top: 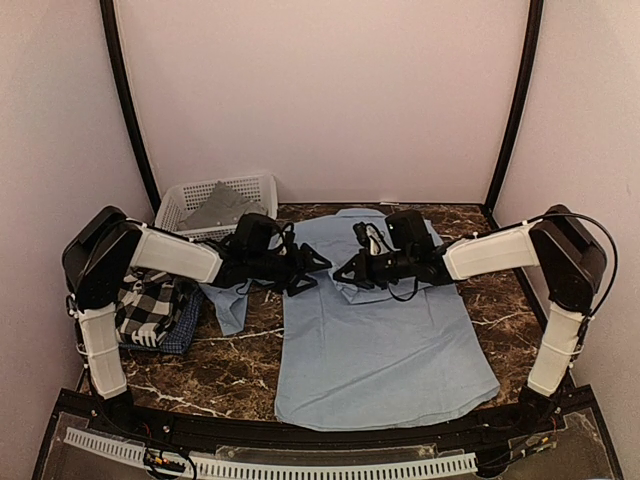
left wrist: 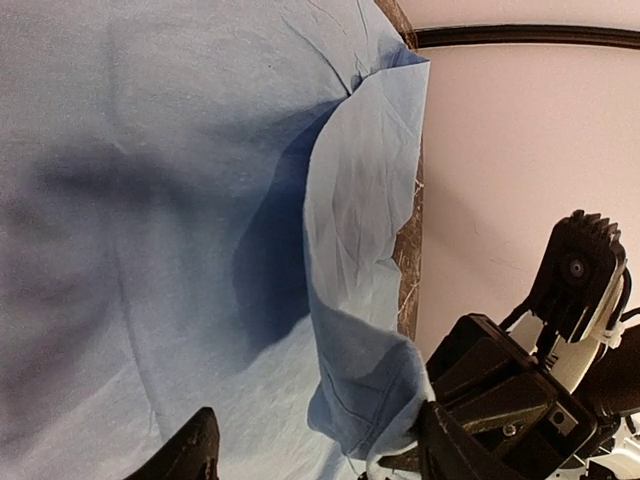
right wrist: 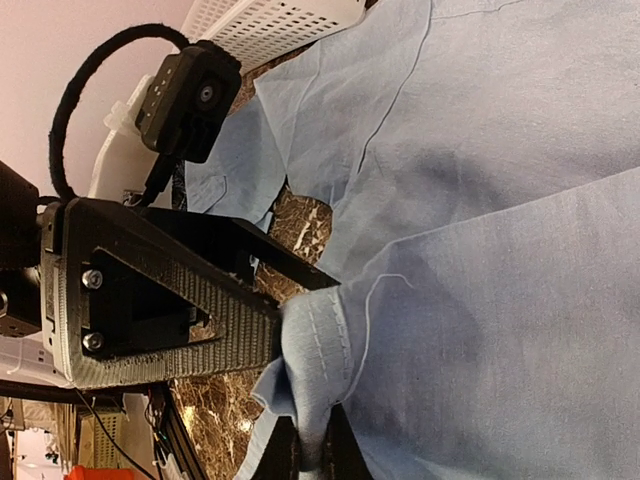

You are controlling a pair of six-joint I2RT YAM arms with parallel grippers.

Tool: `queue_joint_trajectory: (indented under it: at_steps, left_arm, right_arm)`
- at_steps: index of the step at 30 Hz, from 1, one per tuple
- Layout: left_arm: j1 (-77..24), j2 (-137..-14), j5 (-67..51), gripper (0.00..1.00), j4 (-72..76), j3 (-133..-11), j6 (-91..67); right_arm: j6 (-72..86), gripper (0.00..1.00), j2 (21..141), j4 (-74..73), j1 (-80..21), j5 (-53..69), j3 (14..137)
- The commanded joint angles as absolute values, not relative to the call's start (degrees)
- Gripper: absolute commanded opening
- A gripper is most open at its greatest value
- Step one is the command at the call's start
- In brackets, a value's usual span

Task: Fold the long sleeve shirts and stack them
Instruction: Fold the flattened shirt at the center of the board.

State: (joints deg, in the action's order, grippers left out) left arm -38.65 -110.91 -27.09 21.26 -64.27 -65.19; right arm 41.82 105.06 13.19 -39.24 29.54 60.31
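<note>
My left gripper is to move toward my right gripper next and close on the cuff edge of the folded sleeve [top: 341, 284] [left wrist: 362, 424].
A plain light blue long sleeve shirt [top: 380, 340] lies spread across the marble table. One of its sleeves [left wrist: 360, 200] is folded over the chest, and its cuff [right wrist: 315, 350] is pinched in my right gripper [right wrist: 322, 452], which is shut on it above the shirt's left side [top: 345, 272]. My left gripper [top: 305, 270] faces it from the left, open [left wrist: 318, 458], with the cuff [left wrist: 375, 390] hanging between its fingers against the right one [left wrist: 440, 440]. The other sleeve [top: 230, 305] trails off the shirt's left side.
A white lattice basket [top: 195, 195] at the back left holds a grey shirt [top: 222, 208]. A black-and-white checked shirt [top: 145, 300] lies folded on a dark blue one [top: 185, 330] beside the left arm. Walls close in on three sides.
</note>
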Motion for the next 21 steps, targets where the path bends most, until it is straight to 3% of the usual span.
queue_joint_trajectory:
  at_steps: [1, 7, 21]
  left_arm:
    - [-38.98, -111.34, -26.37, 0.66, 23.23, -66.52, -66.61]
    - [-39.11, -112.19, -26.53, 0.64, 22.3, -68.28, -66.42]
    - [-40.61, -115.69, -26.72, 0.4, 12.06, -73.78, -62.99]
  right_arm:
    - [39.7, 0.01, 105.79, 13.18, -40.25, 28.6, 60.18]
    - [38.83, 0.01, 106.49, 12.26, -40.53, 27.78, 61.04]
    - [38.1, 0.05, 107.23, 10.72, -40.86, 25.6, 61.92]
